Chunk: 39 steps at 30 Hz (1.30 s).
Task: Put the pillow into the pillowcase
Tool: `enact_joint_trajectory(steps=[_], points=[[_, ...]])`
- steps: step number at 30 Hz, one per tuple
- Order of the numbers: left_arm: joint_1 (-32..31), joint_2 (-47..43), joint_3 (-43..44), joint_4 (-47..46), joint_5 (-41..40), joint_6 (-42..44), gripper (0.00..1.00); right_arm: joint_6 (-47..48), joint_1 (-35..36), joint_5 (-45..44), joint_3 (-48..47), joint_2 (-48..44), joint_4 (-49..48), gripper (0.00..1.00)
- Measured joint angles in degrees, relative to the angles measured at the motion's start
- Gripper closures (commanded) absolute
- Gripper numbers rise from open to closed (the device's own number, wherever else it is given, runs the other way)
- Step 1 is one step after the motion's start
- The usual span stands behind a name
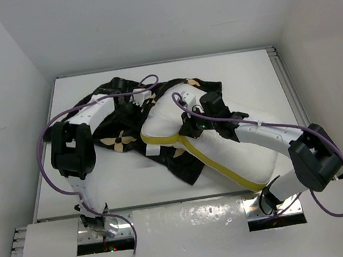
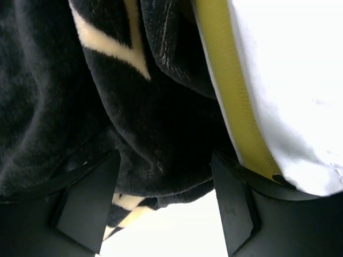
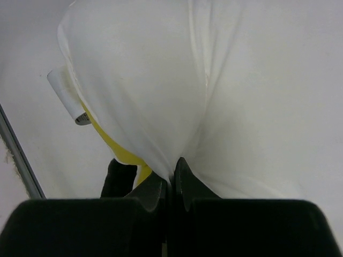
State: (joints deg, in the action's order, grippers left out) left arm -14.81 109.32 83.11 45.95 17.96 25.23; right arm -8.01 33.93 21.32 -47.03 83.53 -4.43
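My open left gripper will next come down onto the fold of black pillowcase beside the pillow's yellow edge, because that fold is still below the gripper's spread fingers.
The white pillow with yellow piping lies diagonally from the table's middle to the near right. Its far left end rests on the crumpled black pillowcase printed with tan flowers. My right gripper is shut, pinching a fold of the pillow's white cover between its jaws; a small rolled tag sticks out at the pillow's corner. My left gripper is over the pillowcase, next to the pillow's left end. Its jaws stand wide apart, with black fabric lying below them and the pillow's edge just to the right.
The white table is boxed in by white walls on three sides, with a metal rail along its right edge. Purple cables loop off both arms above the surface.
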Motion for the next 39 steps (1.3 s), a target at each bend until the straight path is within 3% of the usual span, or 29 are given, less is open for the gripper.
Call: enact_joint_trajectory(steps=[15,20,22,24,30,39], points=[[2.4,-0.5,-4.2,0.0,-0.7,0.2,0.32,0.0,1.9,-2.3,0.6,0.2,-0.6,1.00],[2.4,0.5,-5.7,-1.1,-0.7,0.2,0.36,-0.4,1.9,-2.4,0.8,0.4,-1.3,1.00],[2.0,1.9,-5.8,-1.7,-0.9,0.1,0.41,-0.5,1.9,-2.6,1.0,0.4,-1.5,1.00],[1.6,3.1,-6.6,-2.6,-1.2,0.2,0.53,-0.6,1.9,-2.8,1.3,0.4,-1.8,1.00],[1.2,3.2,-7.4,-3.5,-1.7,0.0,0.99,-0.7,2.2,-3.4,1.9,0.4,-2.4,1.00],[1.3,1.2,-7.4,-3.7,-6.7,0.6,1.00,-1.7,2.3,-4.3,2.5,0.4,-3.1,1.00]])
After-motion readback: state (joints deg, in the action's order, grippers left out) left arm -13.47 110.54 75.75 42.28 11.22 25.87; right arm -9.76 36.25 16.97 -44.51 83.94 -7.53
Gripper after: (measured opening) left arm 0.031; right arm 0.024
